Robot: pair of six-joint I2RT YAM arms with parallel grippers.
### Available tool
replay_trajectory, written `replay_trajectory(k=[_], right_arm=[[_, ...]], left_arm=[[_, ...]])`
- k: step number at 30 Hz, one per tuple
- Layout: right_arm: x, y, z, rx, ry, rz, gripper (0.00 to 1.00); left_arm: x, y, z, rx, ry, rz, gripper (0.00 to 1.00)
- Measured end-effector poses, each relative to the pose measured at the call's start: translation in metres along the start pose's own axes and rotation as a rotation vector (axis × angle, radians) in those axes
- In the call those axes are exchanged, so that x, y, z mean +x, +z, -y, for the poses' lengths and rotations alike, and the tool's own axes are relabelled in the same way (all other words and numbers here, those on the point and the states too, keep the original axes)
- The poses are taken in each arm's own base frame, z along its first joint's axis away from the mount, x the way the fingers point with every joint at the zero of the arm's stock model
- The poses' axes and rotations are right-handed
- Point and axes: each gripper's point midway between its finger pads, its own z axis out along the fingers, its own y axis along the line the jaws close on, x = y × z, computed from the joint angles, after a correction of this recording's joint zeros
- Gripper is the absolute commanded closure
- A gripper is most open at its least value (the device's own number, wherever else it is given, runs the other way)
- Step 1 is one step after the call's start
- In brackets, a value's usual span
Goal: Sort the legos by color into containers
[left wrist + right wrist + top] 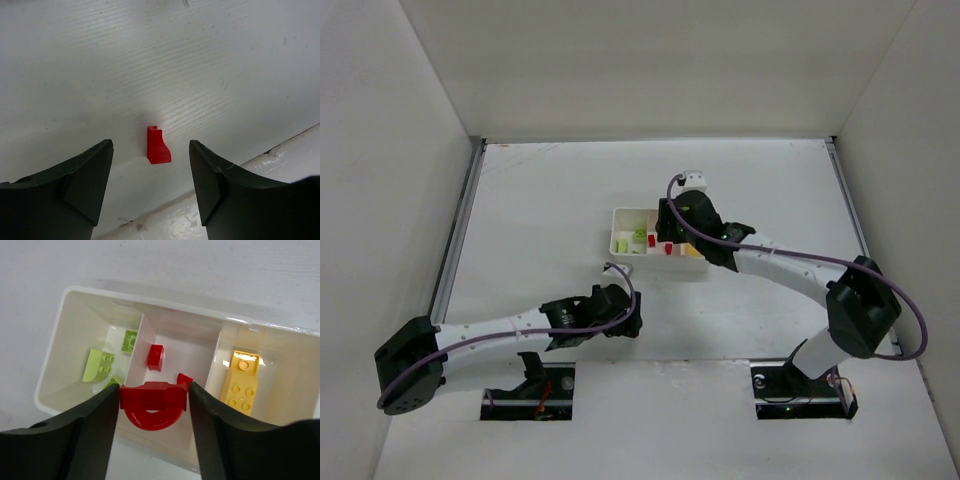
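My left gripper will go down to the small red sloped lego [158, 146] next. Its fingers will then close on the sides of the lego.
The white tray [75, 290] has three compartments side by side. The left one holds light green legos [98, 365], the middle one two small red legos [155, 356], the right one a yellow lego [240, 380]. My right gripper [153, 387] is shut on a red arch lego [152, 402] and holds it over the middle compartment's near edge. My left gripper [150, 144] is open, its fingers on either side of a small red sloped lego [158, 147] lying on the table. In the top view the tray [620, 212] sits mid-table, with the right gripper [672, 228] over it and the left gripper [620, 308] nearer the front.
White walls enclose the table on three sides. A raised lip runs along the table's near edge [280, 150], just behind the left fingers. The right arm [790, 265] reaches across from the front right.
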Motion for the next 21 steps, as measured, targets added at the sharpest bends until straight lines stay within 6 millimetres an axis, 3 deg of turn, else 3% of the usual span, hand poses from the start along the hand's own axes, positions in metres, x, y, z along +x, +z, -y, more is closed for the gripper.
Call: replay_trajectory(k=[6, 10, 15, 21], right_arm=[[-0.002, 0.003, -0.005, -0.018, -0.004, 0.001, 0.31], [-0.017, -0.012, -0.007, -0.042, 0.009, 0.044, 0.31], [-0.026, -0.046, 0.002, -0.076, 0.039, 0.109, 0.31], [-0.005, -0.061, 0.018, -0.073, 0.051, 0.100, 0.31]], left_arm=[[0.004, 0.004, 0.001, -0.006, 0.014, -0.012, 0.40], [0.014, 0.008, 0.003, -0.014, 0.047, -0.039, 0.44], [0.024, 0.013, 0.006, -0.030, 0.100, -0.069, 0.55], [0.029, 0.018, 0.009, -0.047, 0.136, -0.078, 0.75]])
